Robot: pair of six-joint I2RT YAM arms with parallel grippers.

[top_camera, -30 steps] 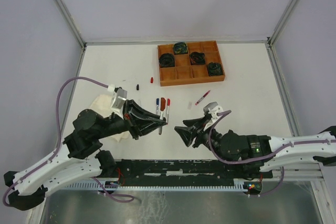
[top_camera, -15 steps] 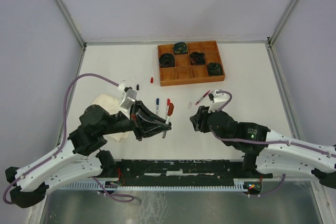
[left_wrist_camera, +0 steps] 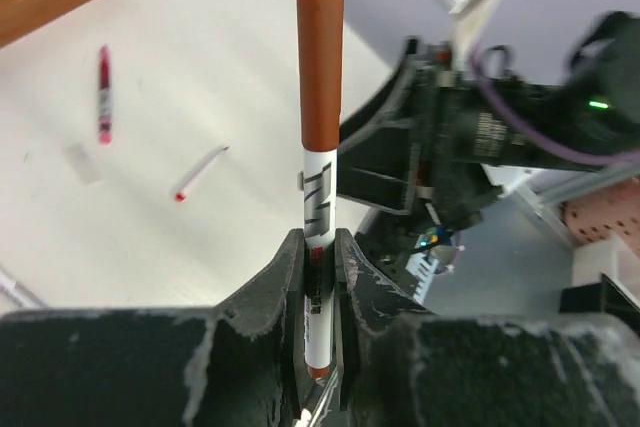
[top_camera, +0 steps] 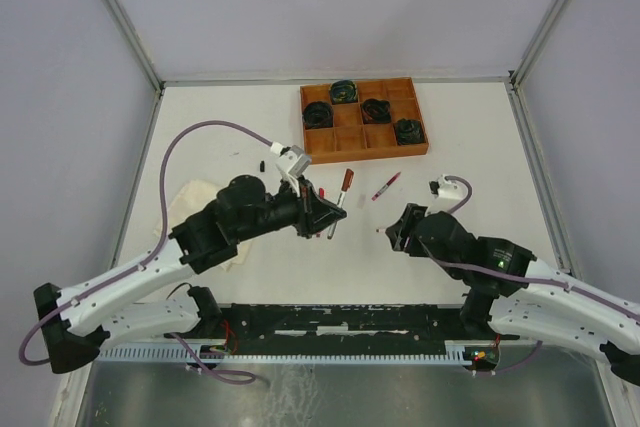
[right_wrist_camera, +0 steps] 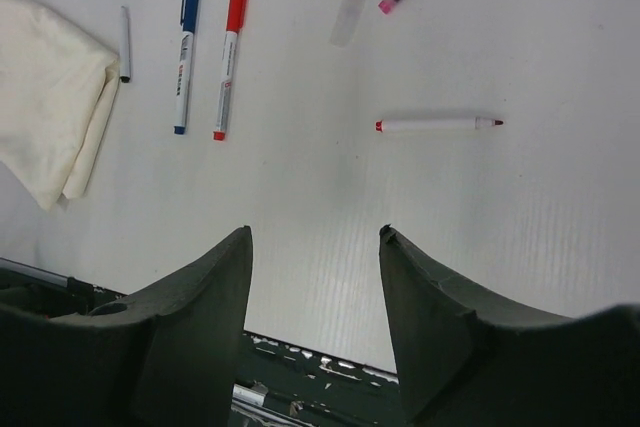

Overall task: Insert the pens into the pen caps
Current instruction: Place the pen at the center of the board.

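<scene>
My left gripper needs to tilt downward next and go down to release on the bare tabletop (left_wrist_camera: 60, 232) beside the red-capped pen, because the brown cap (left_wrist_camera: 320, 67) is already on its pen.
My left gripper (left_wrist_camera: 318, 247) is shut on a white-barrelled pen (left_wrist_camera: 318, 192) that carries a brown pen cap (left_wrist_camera: 320, 67) and stands up out of the jaws. From above, that capped pen (top_camera: 340, 193) is held over the table's middle by the left gripper (top_camera: 331, 219). To its right, my right gripper (top_camera: 393, 229) is open and holds nothing, as its wrist view (right_wrist_camera: 315, 237) shows. An uncapped pen with a red tip (right_wrist_camera: 438, 124) lies just ahead of it. A blue-capped pen (right_wrist_camera: 182, 59) and a red-capped pen (right_wrist_camera: 229, 62) lie side by side.
A wooden tray (top_camera: 365, 155) holding dark cable coils stands at the back. A pink pen (top_camera: 385, 186) lies in front of it. A folded cream cloth (top_camera: 190, 209) lies on the left, with a thin black-tipped pen (right_wrist_camera: 124, 43) beside it and a black cap (top_camera: 261, 165) farther back.
My left gripper has carried the brown-capped pen down and to the right. The right gripper has drawn away to the right and stayed open.
</scene>
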